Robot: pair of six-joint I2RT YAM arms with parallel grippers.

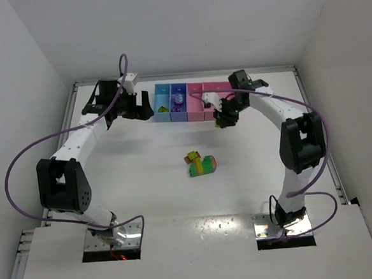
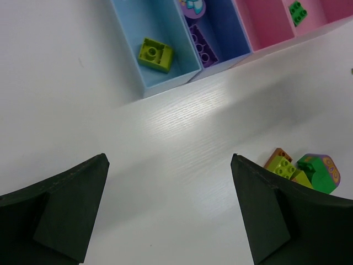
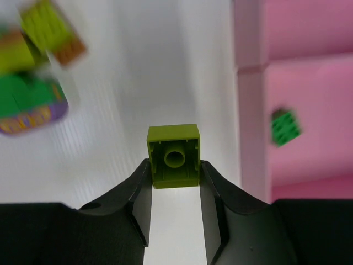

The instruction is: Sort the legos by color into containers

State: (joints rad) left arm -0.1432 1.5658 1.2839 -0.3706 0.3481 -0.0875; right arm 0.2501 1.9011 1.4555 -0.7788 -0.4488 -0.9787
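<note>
My right gripper will next lift outward past the pink and blue-purple bins, then go down over the light blue bin, where a matching yellow-green lego lies.
The containers stand in a row at the back: light blue, blue-purple and pink. A yellow-green lego lies in the light blue bin, a purple lego in the blue-purple bin, a green lego in a pink bin. A multicoloured clump lies mid-table. My right gripper is shut on a yellow-green lego just in front of the pink bins. My left gripper is open and empty, left of the bins.
The table's raised rim runs along the back and sides. The white walls stand close behind the bins. Purple cables loop beside each arm.
</note>
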